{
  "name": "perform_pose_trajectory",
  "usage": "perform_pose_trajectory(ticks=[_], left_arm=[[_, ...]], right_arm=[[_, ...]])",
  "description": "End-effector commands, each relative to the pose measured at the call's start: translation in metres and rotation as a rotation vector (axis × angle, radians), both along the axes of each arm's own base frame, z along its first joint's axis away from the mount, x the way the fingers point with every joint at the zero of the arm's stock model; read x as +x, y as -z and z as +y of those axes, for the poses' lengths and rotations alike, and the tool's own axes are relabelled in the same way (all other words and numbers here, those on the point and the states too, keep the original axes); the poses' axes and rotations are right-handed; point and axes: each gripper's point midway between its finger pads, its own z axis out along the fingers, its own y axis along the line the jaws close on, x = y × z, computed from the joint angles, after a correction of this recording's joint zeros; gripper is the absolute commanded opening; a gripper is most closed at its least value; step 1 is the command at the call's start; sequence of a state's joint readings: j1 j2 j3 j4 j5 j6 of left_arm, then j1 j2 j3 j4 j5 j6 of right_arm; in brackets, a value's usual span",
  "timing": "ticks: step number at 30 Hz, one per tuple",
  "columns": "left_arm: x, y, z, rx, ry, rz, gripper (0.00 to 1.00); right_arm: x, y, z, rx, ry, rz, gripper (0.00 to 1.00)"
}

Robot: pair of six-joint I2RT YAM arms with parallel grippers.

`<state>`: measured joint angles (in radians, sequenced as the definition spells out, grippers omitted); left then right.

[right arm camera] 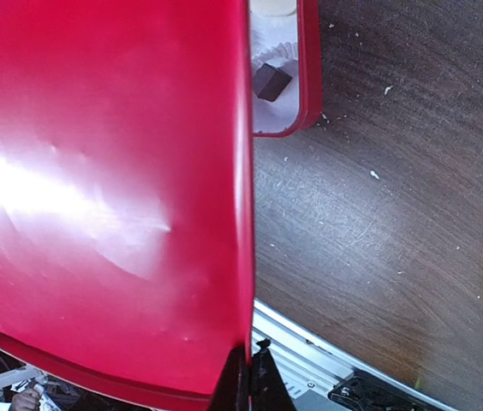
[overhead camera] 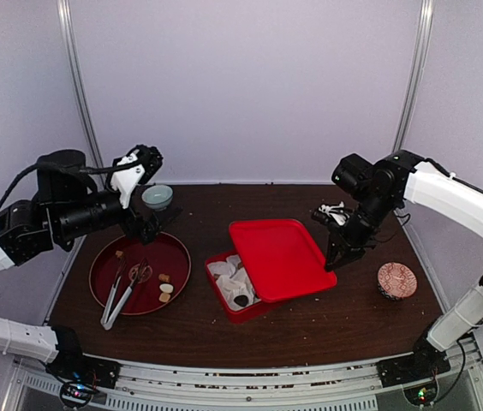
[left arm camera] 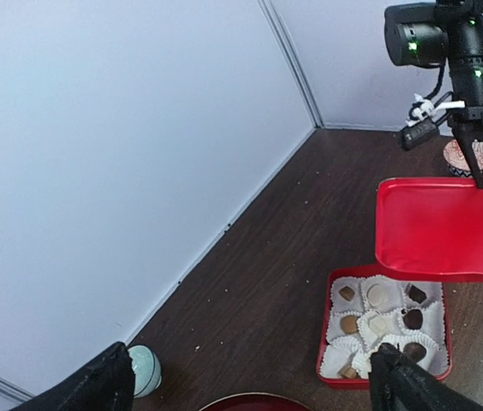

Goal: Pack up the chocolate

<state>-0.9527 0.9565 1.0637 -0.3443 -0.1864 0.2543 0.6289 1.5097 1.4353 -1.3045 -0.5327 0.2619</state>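
Observation:
The box lid's edge by the tray hangs free over the box point(left arm camera: 325, 342), so I will next lower my left gripper and swing it across the tray onto that edge.
Several chocolate pieces point(left arm camera: 348, 324), brown, tan and cream, sit in white paper cups inside the open red box point(left arm camera: 325, 342). Three more pieces point(overhead camera: 165, 288) lie on the round red tray point(overhead camera: 181, 257), beside the metal tongs point(overhead camera: 120, 298). My left gripper point(overhead camera: 152, 224) hovers above the tray's far edge, open and holding nothing; its fingertips point(left arm camera: 96, 390) frame the bottom of the left wrist view. My right gripper point(overhead camera: 334, 261) is shut on the right rim of the red lid point(overhead camera: 280, 257), which it holds tilted over the box's right part. One dark piece point(right arm camera: 271, 81) shows past the lid point(right arm camera: 104, 197).
A small pale green bowl point(overhead camera: 158, 197) stands at the back left near the wall. A pink patterned bowl point(overhead camera: 396, 280) sits at the right, beyond the lid. The wall panels close off the table's back and sides.

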Motion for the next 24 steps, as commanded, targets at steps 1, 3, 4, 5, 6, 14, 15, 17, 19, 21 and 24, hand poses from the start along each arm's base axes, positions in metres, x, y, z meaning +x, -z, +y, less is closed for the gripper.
perform_pose_trajectory(ticks=[1,3,4,5,6,14,15,17,19,21,24], left_arm=[[-0.003,-0.006,-0.011,0.047,-0.015,0.004,0.98],[-0.021,0.004,-0.028,0.159,0.069,-0.064,0.98],[-0.030,0.012,-0.034,0.220,0.106,-0.096,0.98],[-0.039,0.024,-0.040,0.286,0.143,-0.126,0.98],[-0.047,0.035,-0.045,0.343,0.177,-0.155,0.98],[-0.093,0.065,-0.095,0.474,0.404,-0.344,0.95],[-0.097,0.068,-0.100,0.485,0.422,-0.351,0.94],[-0.106,0.073,-0.110,0.509,0.475,-0.351,0.92],[-0.112,0.084,-0.119,0.547,0.526,-0.345,0.90],[-0.111,0.096,-0.128,0.595,0.546,-0.355,0.89],[-0.110,0.103,-0.144,0.629,0.568,-0.353,0.82]], right_arm=[[-0.008,-0.005,0.000,0.011,-0.029,0.015,0.00],[-0.010,-0.007,0.001,0.022,-0.042,0.019,0.00],[-0.010,-0.007,0.002,0.032,-0.048,0.019,0.00],[-0.012,-0.008,0.003,0.041,-0.055,0.025,0.00],[-0.013,-0.008,0.004,0.044,-0.058,0.033,0.00],[-0.034,-0.007,0.001,0.025,-0.097,0.077,0.00],[-0.037,-0.004,0.000,0.005,-0.112,0.077,0.00],[-0.043,-0.003,0.001,-0.008,-0.126,0.078,0.00],[-0.044,-0.004,0.005,0.004,-0.127,0.081,0.00],[-0.043,-0.003,0.008,-0.001,-0.119,0.088,0.00],[-0.047,-0.005,0.013,-0.008,-0.140,0.086,0.00]])
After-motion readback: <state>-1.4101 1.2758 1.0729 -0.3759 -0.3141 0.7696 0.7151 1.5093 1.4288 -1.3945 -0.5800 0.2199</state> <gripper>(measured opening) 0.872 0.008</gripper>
